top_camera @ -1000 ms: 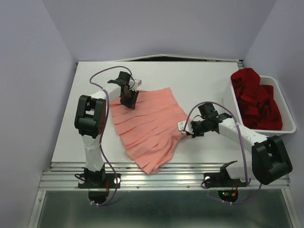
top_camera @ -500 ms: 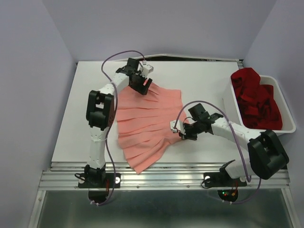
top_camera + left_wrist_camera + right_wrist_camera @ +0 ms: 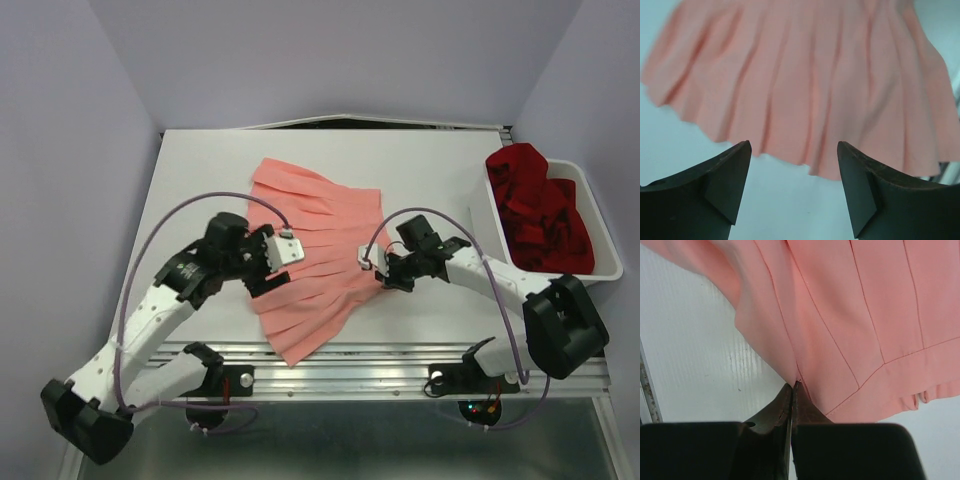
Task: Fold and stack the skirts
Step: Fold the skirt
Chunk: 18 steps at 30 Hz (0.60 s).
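The skirt's near corner point(image 3: 293, 350) point(image 3: 927, 162) is below my left gripper and toward the base, over the metal bar, so my left gripper will move back and down onto it next.
The salmon-pink skirt point(image 3: 318, 245) lies spread on the white table point(image 3: 420, 160), its pleats fanning toward the left. My left gripper point(image 3: 265, 270) hovers over the skirt's left edge, open and empty; in its wrist view the skirt point(image 3: 805, 85) lies just ahead of the spread fingers point(image 3: 730, 175). My right gripper point(image 3: 385, 275) is shut on the skirt's right edge beside the waistband, and its fingertips point(image 3: 790, 395) pinch a fold of the pink cloth point(image 3: 850, 315). The deep red skirt point(image 3: 540, 215) lies bunched in the bin at the right.
A white plastic bin point(image 3: 604, 222) stands at the table's right side. Purple walls close in the left, back and right. A metal rail point(image 3: 340, 365) runs along the near edge by the arm bases. Cables loop off both arms.
My left gripper has opened and let go of the skirt's far left corner, then swung back to the near left. That corner now lies flat further back. The right gripper keeps its pinch.
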{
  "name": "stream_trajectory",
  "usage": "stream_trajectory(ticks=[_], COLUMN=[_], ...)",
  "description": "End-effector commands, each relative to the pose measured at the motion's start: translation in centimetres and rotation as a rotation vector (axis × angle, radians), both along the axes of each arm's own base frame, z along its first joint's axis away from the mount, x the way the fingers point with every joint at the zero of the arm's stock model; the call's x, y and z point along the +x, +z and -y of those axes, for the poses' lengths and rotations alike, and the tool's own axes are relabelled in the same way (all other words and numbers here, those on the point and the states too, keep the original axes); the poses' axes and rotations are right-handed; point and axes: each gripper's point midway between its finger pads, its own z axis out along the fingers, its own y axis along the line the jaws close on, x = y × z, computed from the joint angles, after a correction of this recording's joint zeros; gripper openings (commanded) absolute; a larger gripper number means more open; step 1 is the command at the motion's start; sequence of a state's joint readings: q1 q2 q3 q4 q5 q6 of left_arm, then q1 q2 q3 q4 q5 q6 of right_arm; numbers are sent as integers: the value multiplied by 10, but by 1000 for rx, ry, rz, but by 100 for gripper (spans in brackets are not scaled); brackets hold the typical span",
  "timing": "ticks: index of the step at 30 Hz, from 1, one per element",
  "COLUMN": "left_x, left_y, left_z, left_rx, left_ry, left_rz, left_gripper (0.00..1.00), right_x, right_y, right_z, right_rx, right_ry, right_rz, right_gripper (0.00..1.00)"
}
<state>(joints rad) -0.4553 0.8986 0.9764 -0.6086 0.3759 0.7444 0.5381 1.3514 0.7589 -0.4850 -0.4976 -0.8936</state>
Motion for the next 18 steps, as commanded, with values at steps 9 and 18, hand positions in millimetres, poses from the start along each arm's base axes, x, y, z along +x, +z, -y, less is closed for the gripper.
stream_trajectory(ticks=[9, 18], left_x=[-81, -107], left_y=[-139, -146], left_z=[37, 55], left_rx=[361, 387], left_ry=[-241, -364], left_rz=[-311, -322], left_gripper=[80, 80], right_x=[50, 62], right_y=[25, 13], right_z=[-45, -47], right_rx=[118, 109], right_ry=[-245, -306], right_rz=[-118, -185], right_gripper=[1, 1])
